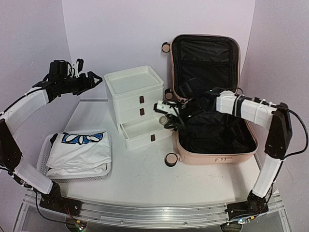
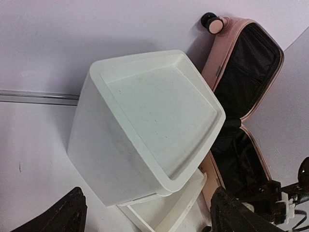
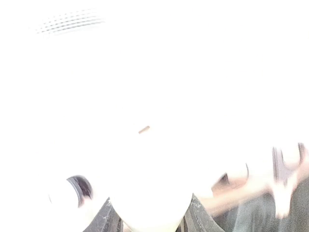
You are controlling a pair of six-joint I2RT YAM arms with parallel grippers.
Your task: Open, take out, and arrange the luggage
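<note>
The robot's right gripper should next move off the luggage's edge, then go down into the bottom drawer (image 1: 143,128) with the clear, gold-capped bottle, because that drawer is open and empty.
The pale pink luggage (image 1: 215,157) lies open at the right, its lid (image 1: 205,58) upright against the wall and black lining showing inside; the left wrist view also shows the luggage (image 2: 223,53). My right gripper (image 1: 167,116) reaches over the luggage's left edge and is shut on a clear, gold-capped bottle. In the right wrist view that bottle is overexposed and fills the space between my fingers (image 3: 107,220). My left gripper (image 1: 92,79) hangs open and raised at the far left. In its own view, that left gripper (image 2: 149,215) looks down on the drawer unit.
A white plastic drawer unit (image 1: 134,89) stands mid-table, its bottom drawer (image 1: 145,134) pulled out toward the front of the table. A white mesh basket (image 1: 45,157) at the front left holds a folded white shirt (image 1: 79,150). A caster wheel (image 1: 170,160) sticks out at the luggage's near-left corner.
</note>
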